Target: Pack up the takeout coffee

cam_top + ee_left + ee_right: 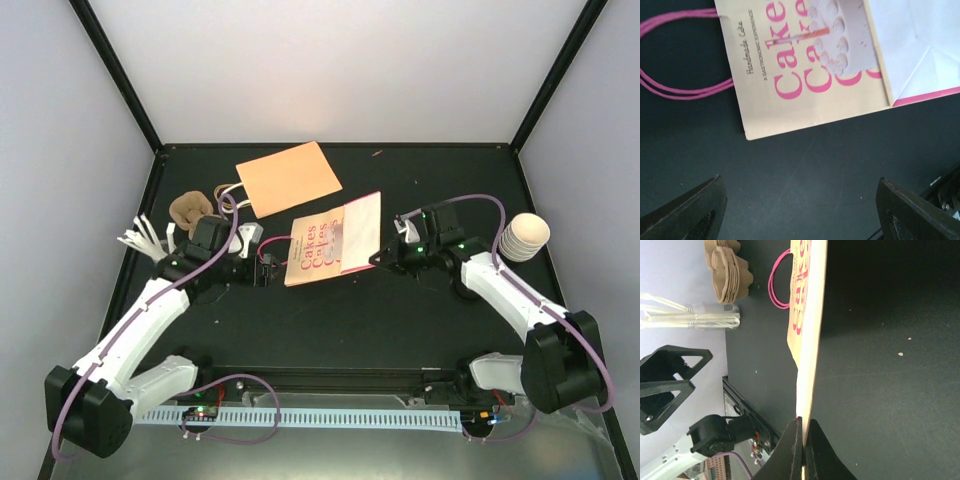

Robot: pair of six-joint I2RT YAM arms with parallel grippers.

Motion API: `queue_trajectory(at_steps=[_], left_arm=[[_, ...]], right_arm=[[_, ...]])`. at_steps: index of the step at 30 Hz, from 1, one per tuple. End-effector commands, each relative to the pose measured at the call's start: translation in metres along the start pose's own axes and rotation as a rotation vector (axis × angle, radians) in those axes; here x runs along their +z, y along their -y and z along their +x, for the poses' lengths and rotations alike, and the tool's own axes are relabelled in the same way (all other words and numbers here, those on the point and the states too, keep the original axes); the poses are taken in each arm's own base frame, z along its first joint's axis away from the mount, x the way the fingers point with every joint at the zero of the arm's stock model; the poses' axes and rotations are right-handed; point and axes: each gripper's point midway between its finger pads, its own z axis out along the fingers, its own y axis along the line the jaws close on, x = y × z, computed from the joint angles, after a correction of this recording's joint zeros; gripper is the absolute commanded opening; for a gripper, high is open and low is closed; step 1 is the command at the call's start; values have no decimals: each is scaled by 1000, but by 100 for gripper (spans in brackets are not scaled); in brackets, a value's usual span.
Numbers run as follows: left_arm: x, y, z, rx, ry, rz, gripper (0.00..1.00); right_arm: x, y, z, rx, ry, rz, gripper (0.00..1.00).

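The right gripper moves back and to the right in the top view over bare tabletop next and releases the bag's edge, since the cream bag (330,240) lies crooked.
The stack of nested bowls (524,237), cream and ribbed, stands at the table's right edge, beside my right forearm and held by nothing. A cream paper bag (330,240) printed with pink "Cakes" lies at the centre. My right gripper (376,259) is shut on the bag's right edge; in the right wrist view the fingers (796,445) pinch the thin bag edge (809,340). My left gripper (267,261) is open and empty just left of the bag, by its pink handles (670,90). In the left wrist view the bag (810,65) lies ahead of the open gripper (800,220).
A flat orange-brown paper bag (288,177) lies behind the cream one. A brown pulp carrier (190,208) and a bundle of white sticks (140,238) in a clear holder (705,317) stand at the far left. Black frame posts rise at the back corners.
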Motion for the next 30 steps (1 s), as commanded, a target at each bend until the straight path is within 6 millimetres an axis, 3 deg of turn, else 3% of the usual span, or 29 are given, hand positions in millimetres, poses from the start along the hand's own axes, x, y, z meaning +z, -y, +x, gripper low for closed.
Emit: queue_trajectory(at_steps=[1,8,17,30], left_arm=[[0,15,-2,-28,31,107,84],[4,11,12,-60,11,118,84],[21,-1,40,-134,0,149,83],[38,-19,37,-161,9,85,81]], right_arm=[[-13,-12,3,-113,4,-10,1],[-20,-8,8,-172,7,37,1],[-18,14,12,-212,25,104,1],[-8,50,23,-181,8,188,1]])
